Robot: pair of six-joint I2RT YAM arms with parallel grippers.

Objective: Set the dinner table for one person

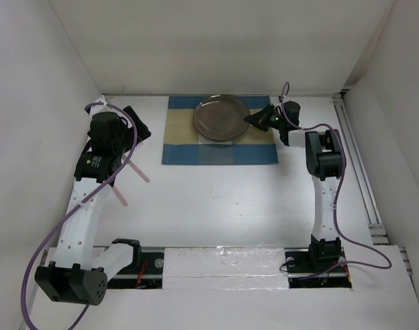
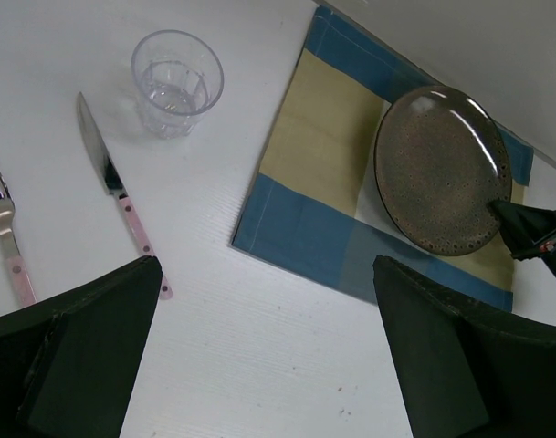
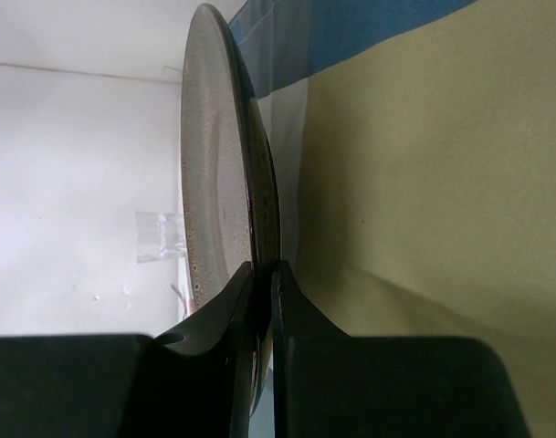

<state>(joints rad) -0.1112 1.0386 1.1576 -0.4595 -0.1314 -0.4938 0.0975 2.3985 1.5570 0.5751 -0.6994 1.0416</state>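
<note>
My right gripper needs to bring the plate point(image 1: 220, 118) down a little, because it is over the middle of the placemat.
A dark speckled plate point(image 1: 220, 118) is over the blue-and-tan placemat point(image 1: 195, 152) at the back of the white dinner table point(image 1: 216, 206). My right gripper point(image 1: 252, 118) is shut on the plate's right rim. In the right wrist view the plate point(image 3: 225, 182) shows edge-on, with its rim pinched in the gripper point(image 3: 265, 274). My left gripper point(image 2: 268, 351) hangs open above the tabletop left of the placemat point(image 2: 323, 173), holding nothing. The left wrist view shows a clear glass point(image 2: 177, 80), a pink-handled knife point(image 2: 120, 193) and a pink-handled fork point(image 2: 5, 235) lying to the left.
White walls close in the table at the left, back and right. A metal rail point(image 1: 360, 172) runs along the right edge. In the top view the pink handles of the knife point(image 1: 139, 172) and fork point(image 1: 120, 196) stick out from under the left arm.
</note>
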